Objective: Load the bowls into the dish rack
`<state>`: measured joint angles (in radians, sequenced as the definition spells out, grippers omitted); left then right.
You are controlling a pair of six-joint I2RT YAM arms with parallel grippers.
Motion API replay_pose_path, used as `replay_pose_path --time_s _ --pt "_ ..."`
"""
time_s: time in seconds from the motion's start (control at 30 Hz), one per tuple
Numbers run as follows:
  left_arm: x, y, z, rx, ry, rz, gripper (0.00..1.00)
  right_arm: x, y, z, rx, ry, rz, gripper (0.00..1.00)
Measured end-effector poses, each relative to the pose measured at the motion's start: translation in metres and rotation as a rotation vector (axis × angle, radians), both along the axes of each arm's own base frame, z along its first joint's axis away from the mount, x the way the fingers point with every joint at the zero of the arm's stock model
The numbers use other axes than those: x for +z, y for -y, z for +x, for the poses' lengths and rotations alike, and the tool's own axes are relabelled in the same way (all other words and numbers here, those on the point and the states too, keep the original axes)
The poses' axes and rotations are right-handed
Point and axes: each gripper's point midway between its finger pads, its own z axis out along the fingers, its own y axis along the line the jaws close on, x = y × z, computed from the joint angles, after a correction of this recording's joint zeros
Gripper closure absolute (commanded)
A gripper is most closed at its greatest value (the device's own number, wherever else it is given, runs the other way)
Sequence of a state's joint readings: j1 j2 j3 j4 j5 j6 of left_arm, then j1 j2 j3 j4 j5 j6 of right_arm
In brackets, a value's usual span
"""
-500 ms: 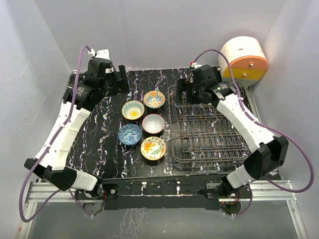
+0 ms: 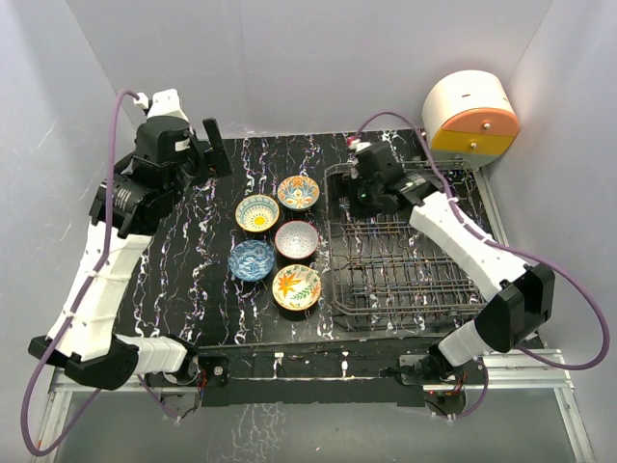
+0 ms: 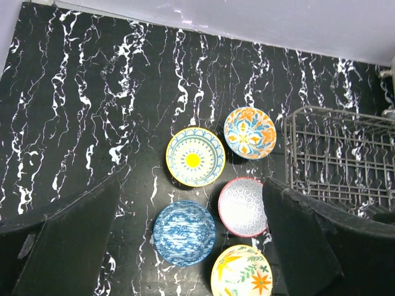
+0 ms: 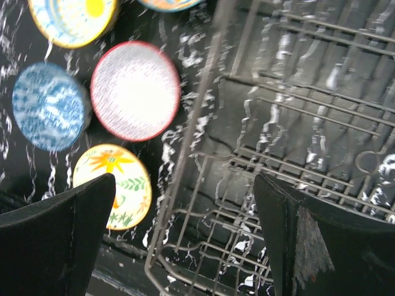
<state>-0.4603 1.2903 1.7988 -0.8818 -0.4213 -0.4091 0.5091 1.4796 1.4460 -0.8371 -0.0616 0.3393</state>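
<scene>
My right gripper will next turn its fingers and move back and down to the yellow floral bowl below, onto the bowl's near rim, clear of the neighbours.
Five bowls sit upright in a cluster on the black marbled table: yellow sun bowl, orange floral bowl, pink/grey bowl, blue bowl and yellow floral bowl. The dark wire dish rack stands to their right and holds no bowls. My left gripper is open and empty, high above the table's far left; in its wrist view it looks down on the blue bowl and pink/grey bowl. My right gripper is open and empty above the rack's far left corner.
A round white-and-orange appliance stands at the far right corner, behind the rack. Grey walls close in the table on the left, back and right. The table's metal frame edge runs along the front.
My left arm has risen and swung left, away from the bowls. My right gripper has moved left and nearer, over the rack's far left corner. The bowls have not moved.
</scene>
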Motion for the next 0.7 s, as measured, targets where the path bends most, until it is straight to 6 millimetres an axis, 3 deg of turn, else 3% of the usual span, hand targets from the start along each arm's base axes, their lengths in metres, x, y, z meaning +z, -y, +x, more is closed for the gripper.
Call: replay_pose_path --time_s 0.07,0.23,0.37,0.7 --pt "0.005 -0.003 -0.002 0.014 0.020 -0.011 0.03 -0.001 -0.019 -0.012 0.065 0.007 -0.033 0.01" --pt "0.011 -0.010 -0.011 0.046 0.048 -0.041 0.03 -0.010 -0.091 -0.063 0.296 0.028 -0.103 0.04" --pt "0.011 -0.014 -0.016 0.067 0.055 -0.061 0.03 -0.021 -0.130 -0.101 0.438 0.031 -0.154 0.09" --pt "0.010 -0.018 -0.024 0.110 0.045 -0.109 0.04 -0.076 -0.161 -0.136 0.555 -0.023 -0.302 0.15"
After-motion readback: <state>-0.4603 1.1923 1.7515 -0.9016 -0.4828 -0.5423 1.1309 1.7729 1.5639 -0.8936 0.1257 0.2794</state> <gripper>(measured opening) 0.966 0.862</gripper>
